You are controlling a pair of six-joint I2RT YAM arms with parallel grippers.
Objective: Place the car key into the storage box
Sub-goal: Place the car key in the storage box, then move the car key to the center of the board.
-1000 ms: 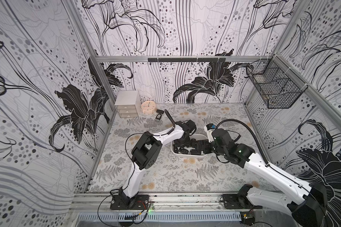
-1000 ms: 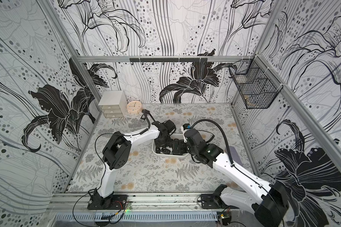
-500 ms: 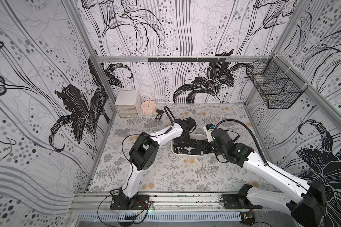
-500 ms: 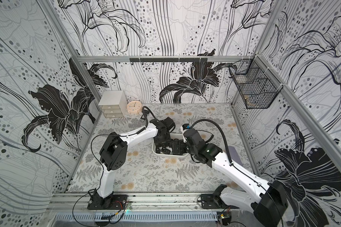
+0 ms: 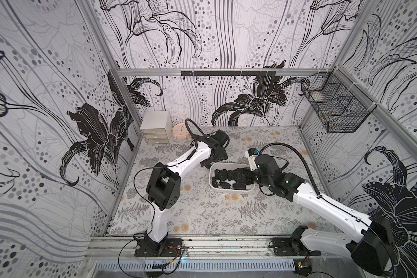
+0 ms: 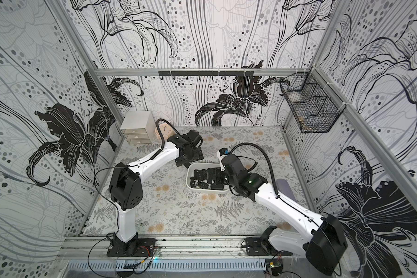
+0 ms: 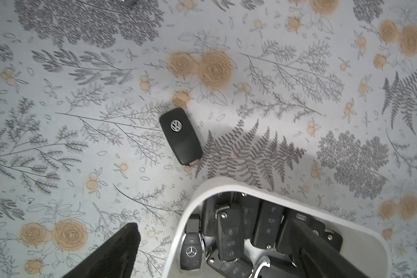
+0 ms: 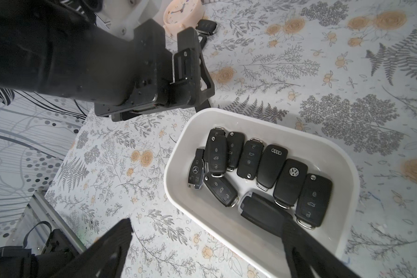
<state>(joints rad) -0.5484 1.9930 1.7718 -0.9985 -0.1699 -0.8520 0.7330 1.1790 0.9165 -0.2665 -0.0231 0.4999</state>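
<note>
My left gripper moves outward and down onto the nearer key by the clock next. That key lies outward and below my fingers, still outside the box.
The white storage box (image 5: 231, 190) (image 6: 208, 190) sits mid-table with several black car keys lying in it (image 8: 272, 166). One black car key (image 7: 180, 136) with a VW badge lies alone on the floral mat just outside the box's rim (image 7: 193, 204). My left gripper (image 5: 211, 163) (image 7: 213, 226) hovers at the box's far left corner, open and empty, with one finger over the keys and the other over the mat. My right gripper (image 8: 206, 223) (image 5: 236, 177) is open and empty. It straddles the box's near wall (image 8: 202, 211), one finger inside.
A grey three-drawer cabinet (image 5: 154, 128) and a peach clock (image 5: 180, 132) stand at the back left. Two more keys (image 8: 206, 25) lie by the clock. A black wire mesh basket (image 5: 335, 108) hangs on the right wall.
My left gripper went from nearly shut to wide open and drew back from over the box toward its far left corner. The right arm has barely moved.
</note>
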